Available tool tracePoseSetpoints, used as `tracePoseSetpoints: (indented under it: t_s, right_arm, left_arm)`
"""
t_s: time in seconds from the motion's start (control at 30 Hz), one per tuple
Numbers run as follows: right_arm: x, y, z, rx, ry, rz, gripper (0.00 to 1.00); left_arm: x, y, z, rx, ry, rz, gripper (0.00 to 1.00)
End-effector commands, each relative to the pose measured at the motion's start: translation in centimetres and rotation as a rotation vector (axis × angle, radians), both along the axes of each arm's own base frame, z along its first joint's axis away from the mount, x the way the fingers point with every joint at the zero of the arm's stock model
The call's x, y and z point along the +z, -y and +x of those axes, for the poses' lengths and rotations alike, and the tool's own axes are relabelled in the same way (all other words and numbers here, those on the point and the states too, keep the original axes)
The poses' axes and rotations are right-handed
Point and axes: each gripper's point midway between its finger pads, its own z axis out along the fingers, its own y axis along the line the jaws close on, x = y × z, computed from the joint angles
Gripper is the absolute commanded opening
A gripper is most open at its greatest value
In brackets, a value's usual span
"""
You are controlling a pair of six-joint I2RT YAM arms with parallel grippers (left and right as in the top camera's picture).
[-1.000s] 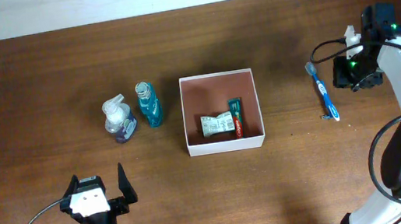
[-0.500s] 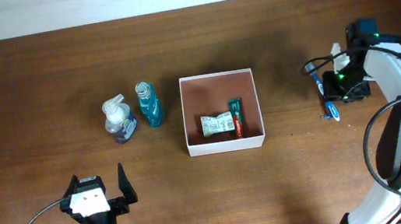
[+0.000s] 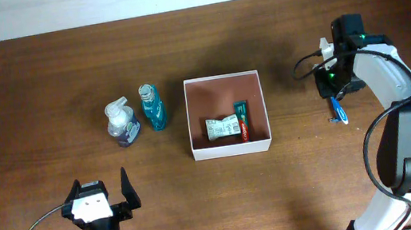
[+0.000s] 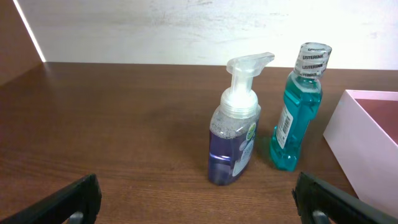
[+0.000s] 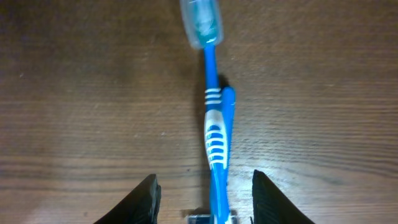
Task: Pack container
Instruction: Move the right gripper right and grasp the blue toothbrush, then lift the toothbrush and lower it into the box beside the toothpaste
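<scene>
Next, my right gripper moves down to the toothbrush's striped blue and white handle, because that handle lies between the open fingers.
The container (image 3: 222,77) is a shallow white-walled box with a pinkish inside at the table's middle. It holds a small packet (image 3: 223,128) and a red and green tube (image 3: 243,121). A blue toothbrush (image 3: 340,111) lies on the table to its right. My right gripper (image 3: 330,85) is over the brush. In the right wrist view the open fingers (image 5: 208,202) straddle the toothbrush handle (image 5: 214,124) without closing on it. My left gripper (image 3: 102,192) is open and empty near the front left; its fingers (image 4: 199,208) show at the frame's bottom corners.
A clear pump soap bottle (image 3: 121,124) and a teal mouthwash bottle (image 3: 153,108) stand left of the container. Both show upright in the left wrist view, soap (image 4: 236,134) and mouthwash (image 4: 297,112), with the container's wall (image 4: 367,143) at the right.
My right arm has moved left from the table's right edge and now sits over the toothbrush, covering its upper part. The left arm has not moved.
</scene>
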Motion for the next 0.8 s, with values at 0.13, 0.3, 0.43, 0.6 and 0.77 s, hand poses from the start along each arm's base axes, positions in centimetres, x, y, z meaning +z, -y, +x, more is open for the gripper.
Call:
tracePoseSetpoints:
  t_s: [0.13, 0.3, 0.43, 0.6, 0.77]
  right_arm:
    - [-0.4, 0.5, 0.7, 0.060, 0.012, -0.051, 0.39]
    - [-2.2, 0.5, 0.3, 0.107, -0.037, -0.050, 0.39]
    - [-4.4, 0.5, 0.0, 0.117, -0.087, -0.045, 0.37]
    - [-4.7, 1.1, 0.2, 0.124, -0.090, -0.080, 0.27]
    - [-4.3, 1.7, 0.6, 0.115, -0.083, -0.114, 0.24]
  left_arm:
    - [-0.2, 0.2, 0.1, -0.015, 0.000, 0.012, 0.99]
    - [-0.2, 0.2, 0.1, -0.015, 0.000, 0.012, 0.99]
    - [-0.2, 0.2, 0.1, -0.015, 0.000, 0.012, 1.00]
    - [-0.2, 0.2, 0.1, -0.015, 0.000, 0.012, 0.99]
    - [-0.2, 0.2, 0.1, -0.015, 0.000, 0.012, 0.99]
